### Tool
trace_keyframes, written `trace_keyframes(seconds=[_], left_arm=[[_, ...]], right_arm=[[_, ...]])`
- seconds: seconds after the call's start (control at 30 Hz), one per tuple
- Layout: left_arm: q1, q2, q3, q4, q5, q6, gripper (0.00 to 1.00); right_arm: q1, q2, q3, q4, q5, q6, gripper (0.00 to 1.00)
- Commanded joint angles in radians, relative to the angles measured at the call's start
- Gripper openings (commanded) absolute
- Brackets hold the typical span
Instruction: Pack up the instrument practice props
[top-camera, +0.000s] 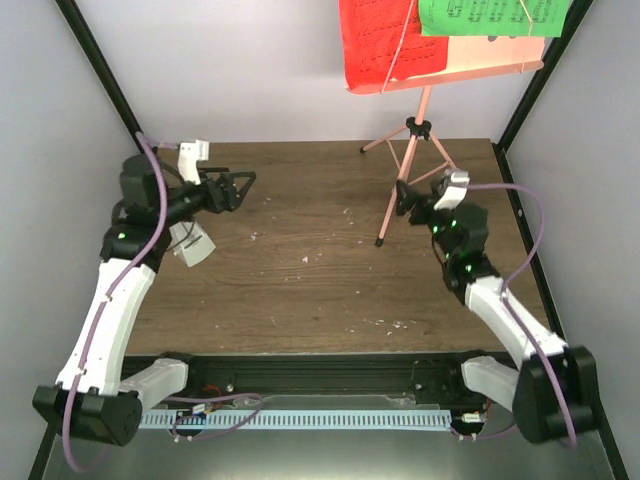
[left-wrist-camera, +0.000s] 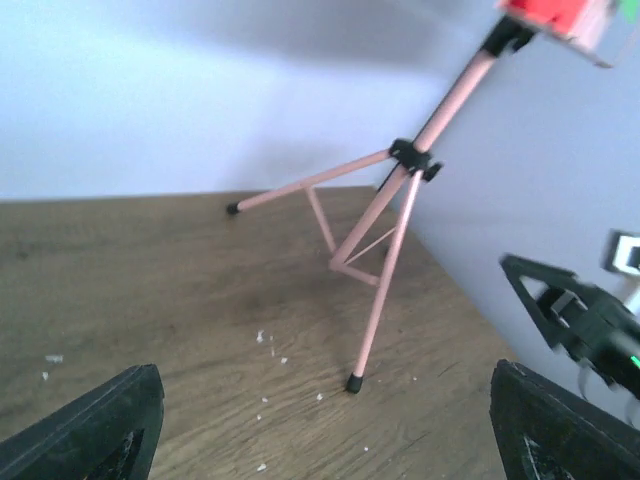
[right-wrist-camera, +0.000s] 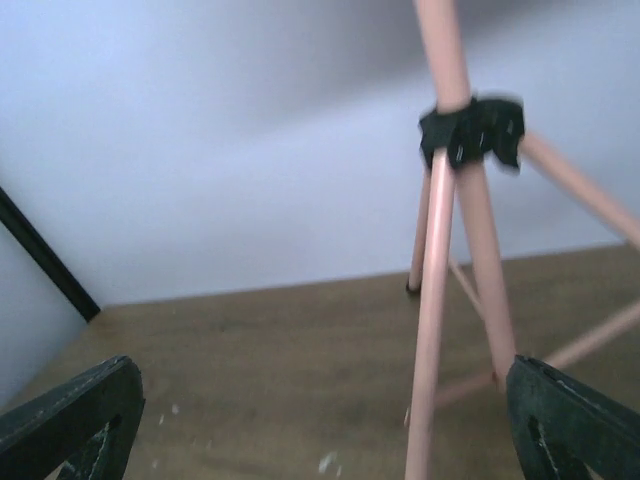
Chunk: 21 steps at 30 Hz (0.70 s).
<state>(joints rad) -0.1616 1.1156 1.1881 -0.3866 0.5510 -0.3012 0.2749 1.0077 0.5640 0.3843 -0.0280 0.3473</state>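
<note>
My right gripper moves outward and up around the bare pole above the black joint (top-camera: 423, 104) (right-wrist-camera: 442, 48) next, because the legs spread apart only below that joint.
The pink tripod music stand (top-camera: 418, 126) stands at the back right. Its desk (top-camera: 450, 78) holds a red page (top-camera: 375, 40) and a green page (top-camera: 490, 15). My right gripper (top-camera: 420, 198) is open and empty, right beside the stand's front leg (top-camera: 390, 200). In the right wrist view that leg (right-wrist-camera: 430, 330) rises just ahead of the open gripper (right-wrist-camera: 320, 430), nearer the right finger. My left gripper (top-camera: 235, 188) is open and empty at the left and faces the stand (left-wrist-camera: 385, 250). A small white object (top-camera: 193, 243), perhaps the metronome, is partly hidden under the left arm.
Grey walls and black frame posts (top-camera: 105, 75) close in the wooden table (top-camera: 300, 290) on three sides. Small white crumbs (left-wrist-camera: 262, 338) lie scattered on the wood. My right gripper also shows at the right edge of the left wrist view (left-wrist-camera: 580, 320).
</note>
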Motion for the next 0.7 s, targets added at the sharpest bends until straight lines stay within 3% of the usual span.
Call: trace_keyframes(seconds=[0.0,0.1,0.33,0.47,0.67], left_arm=[[0.058,-0.066,0.04,-0.216,0.058,0.108,0.9],[0.066,-0.155,-0.073,-0.201,-0.142,0.14,0.93],[0.068,-0.297,-0.351,-0.075,-0.428,0.185,0.94],[0.065,-0.291,-0.363,-0.091,-0.421,0.192,0.94],[0.042,-0.292,-0.365,-0.105,-0.491,0.198,0.94]], right_arm=[[-0.177,0.182,0.147,0.236,-0.34,0.002,1.0],[-0.242,0.32,0.266,0.292,-0.426,0.023,1.0],[-0.263,0.508,0.465,0.361,-0.431,-0.165,1.0],[-0.266,0.639,0.659,0.256,-0.441,-0.238,0.97],[-0.269,0.761,0.741,0.355,-0.503,-0.306,0.92]])
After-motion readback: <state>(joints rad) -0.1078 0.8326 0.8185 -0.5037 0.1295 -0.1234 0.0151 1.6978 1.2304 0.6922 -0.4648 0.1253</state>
